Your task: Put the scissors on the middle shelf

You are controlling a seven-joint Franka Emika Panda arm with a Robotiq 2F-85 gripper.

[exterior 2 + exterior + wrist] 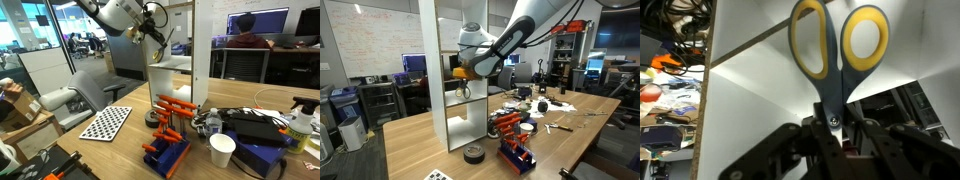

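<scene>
I need to move the scissors in my gripper down and farther into the shelf unit (203, 50) next, to let them go on the middle shelf board (174, 64), because they are still hanging above it.
My gripper (836, 132) is shut on the scissors (838, 45), gripping them near the pivot so the yellow handles point away from me in the wrist view. In both exterior views the gripper (461, 76) (157, 33) holds the scissors (460, 71) (164, 43) at the open front of the tall white shelf unit (432, 70) (203, 50). They are level with the compartment above the middle shelf board (468, 89) (172, 67). White shelf walls fill the wrist view behind the handles. I cannot tell whether the scissors touch the board.
A black tape roll (472, 153) and a blue-and-red tool rack (516, 150) (166, 152) stand on the wooden table (415, 140) in front of the shelf unit. A paper cup (222, 150), a checkerboard sheet (105, 122) and cluttered tools (545, 105) lie nearby.
</scene>
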